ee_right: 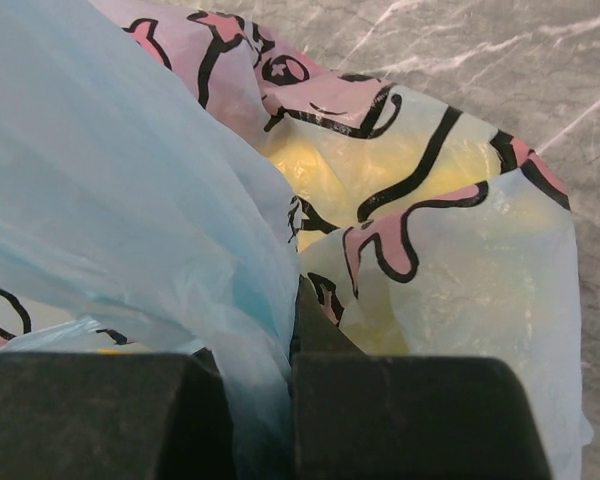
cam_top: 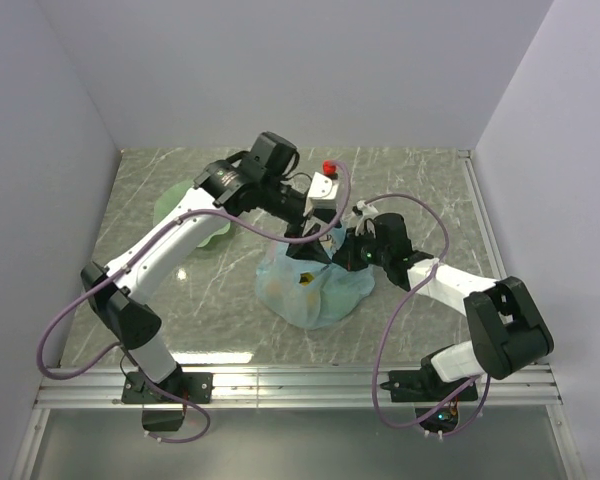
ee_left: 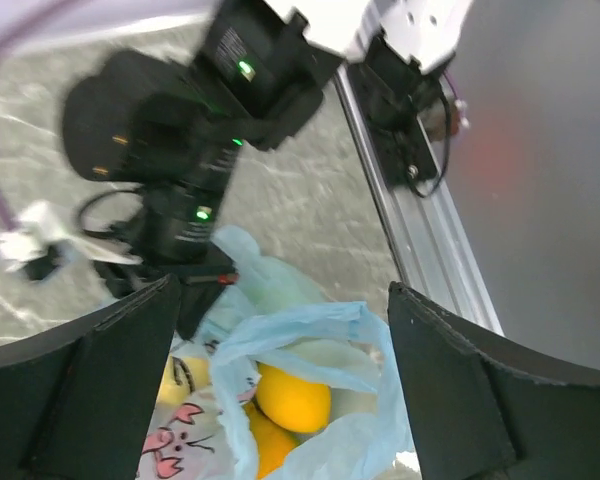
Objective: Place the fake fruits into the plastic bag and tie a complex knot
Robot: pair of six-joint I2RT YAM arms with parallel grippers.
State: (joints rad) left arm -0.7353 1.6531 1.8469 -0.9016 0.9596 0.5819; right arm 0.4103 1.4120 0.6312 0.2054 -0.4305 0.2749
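My left gripper moves back down onto the bag's twisted handle [ee_left: 354, 318] next. The handle lies below it and nearer my base, as the bag's film shows between the open fingers.
The light-blue plastic bag [cam_top: 315, 288] sits mid-table, bulging, with pink and black print [ee_right: 410, 240]. Through its open mouth the left wrist view shows orange-yellow fake fruits [ee_left: 292, 397]; yellow also glows through the film [ee_right: 325, 175]. My left gripper [cam_top: 315, 228] [ee_left: 280, 295] hovers open over the bag's mouth, its fingers [ee_left: 90, 390] wide apart and holding nothing. My right gripper [cam_top: 348, 250] [ee_right: 292, 345] is shut on a bunched fold of the plastic bag at its right top. A small red round thing [cam_top: 329, 167] is fixed to the left gripper.
A pale green wavy-edged dish [cam_top: 170, 208] lies at the back left, partly under the left arm. White walls close the table on three sides. A metal rail [ee_left: 420, 230] runs along the near edge. Purple cables [cam_top: 400, 205] loop over both arms.
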